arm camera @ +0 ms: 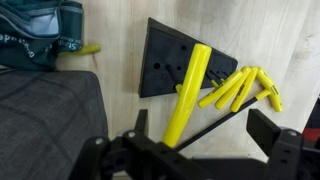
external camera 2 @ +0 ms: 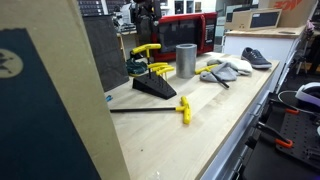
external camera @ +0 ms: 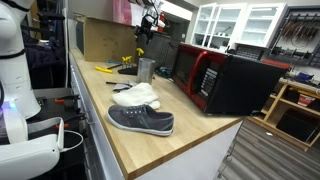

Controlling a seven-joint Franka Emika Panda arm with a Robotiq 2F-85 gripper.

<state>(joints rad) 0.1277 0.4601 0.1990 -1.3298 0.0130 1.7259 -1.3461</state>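
Note:
My gripper shifts slightly toward the left in the wrist view and lowers onto the handle next. The tallest key's yellow handle [arm camera: 187, 96] sits off-centre between the open fingers.
A black wedge-shaped stand [arm camera: 165, 60] holds several yellow T-handle hex keys [arm camera: 240, 88] on the wooden bench; it shows in both exterior views [external camera 2: 150, 85] [external camera: 127, 62]. My gripper [arm camera: 205, 130] hovers right over it, seen in both exterior views [external camera 2: 146, 25] [external camera: 148, 25]. Its fingers stand wide apart. The tallest key's yellow handle [arm camera: 190, 95] rises between the fingers, closer to the left one, and I see no finger touching it. A black shaft [arm camera: 220, 120] runs under it.
A loose yellow-handled key [external camera 2: 184, 108] lies on the bench in front of the stand. A metal cup [external camera 2: 186, 60], a white cloth-like heap [external camera: 135, 95], a grey sneaker [external camera: 140, 120] and a red-and-black microwave [external camera: 225, 80] stand further along. A cardboard panel [external camera 2: 50, 100] blocks the near side.

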